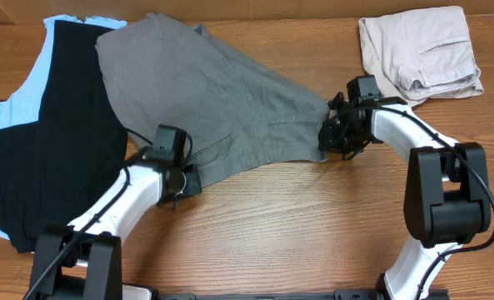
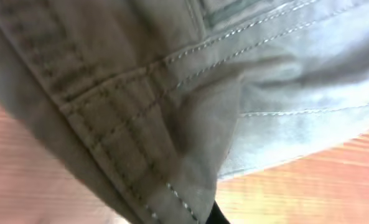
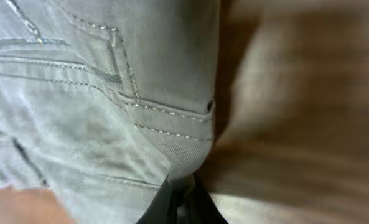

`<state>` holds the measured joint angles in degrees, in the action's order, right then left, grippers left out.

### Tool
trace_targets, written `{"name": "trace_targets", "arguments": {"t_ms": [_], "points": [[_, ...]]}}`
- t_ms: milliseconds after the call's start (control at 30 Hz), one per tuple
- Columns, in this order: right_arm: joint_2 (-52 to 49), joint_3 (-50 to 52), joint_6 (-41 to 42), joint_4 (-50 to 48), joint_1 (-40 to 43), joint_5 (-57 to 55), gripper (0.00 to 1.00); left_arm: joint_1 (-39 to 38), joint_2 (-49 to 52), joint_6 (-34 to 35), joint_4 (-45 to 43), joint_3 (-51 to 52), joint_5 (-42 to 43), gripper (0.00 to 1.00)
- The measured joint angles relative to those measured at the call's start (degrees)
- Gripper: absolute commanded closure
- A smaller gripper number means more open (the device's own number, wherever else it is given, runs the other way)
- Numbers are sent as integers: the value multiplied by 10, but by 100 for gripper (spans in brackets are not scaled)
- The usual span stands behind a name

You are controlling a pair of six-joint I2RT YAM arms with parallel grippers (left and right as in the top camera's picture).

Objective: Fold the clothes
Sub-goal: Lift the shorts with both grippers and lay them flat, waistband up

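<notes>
My left gripper holds the waistband corner, and the waistband is nearest me. Next it needs to lift, carry the corner outward and let go while still well above the table, so that the waistband lands by the table's far edge.
The grey shorts (image 1: 205, 96) lie spread across the middle of the wooden table, waistband toward the front. My left gripper (image 1: 182, 179) is shut on the waistband's left corner, and grey stitched cloth (image 2: 172, 124) fills the left wrist view. My right gripper (image 1: 336, 137) is shut on the waistband's right corner; the right wrist view shows the cloth's corner (image 3: 172, 143) pinched between the dark fingers (image 3: 183, 208). The welt pocket (image 1: 292, 123) shows near the right corner.
A black T-shirt (image 1: 55, 133) lies at the left on a light blue garment (image 1: 5, 112), partly under the grey shorts. Folded beige shorts (image 1: 420, 50) sit at the back right. Bare wooden table (image 1: 313, 225) lies in front.
</notes>
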<state>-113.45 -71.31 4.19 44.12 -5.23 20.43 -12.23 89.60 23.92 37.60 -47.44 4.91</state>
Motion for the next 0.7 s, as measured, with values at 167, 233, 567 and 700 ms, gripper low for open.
{"name": "trace_targets", "arguments": {"t_ms": [167,233,567,700], "points": [[60,-50,3,99,49,35,96,0,-2,-45,167,-230,-21,96],[100,-97,4,134,77,45,96,0,-6,-60,200,-329,-27,96],[308,-340,6,277,155,119,96,-13,-17,-102,425,-786,-30,96],[348,-387,7,313,176,143,96,-17,-29,-109,480,-885,-25,96]]}}
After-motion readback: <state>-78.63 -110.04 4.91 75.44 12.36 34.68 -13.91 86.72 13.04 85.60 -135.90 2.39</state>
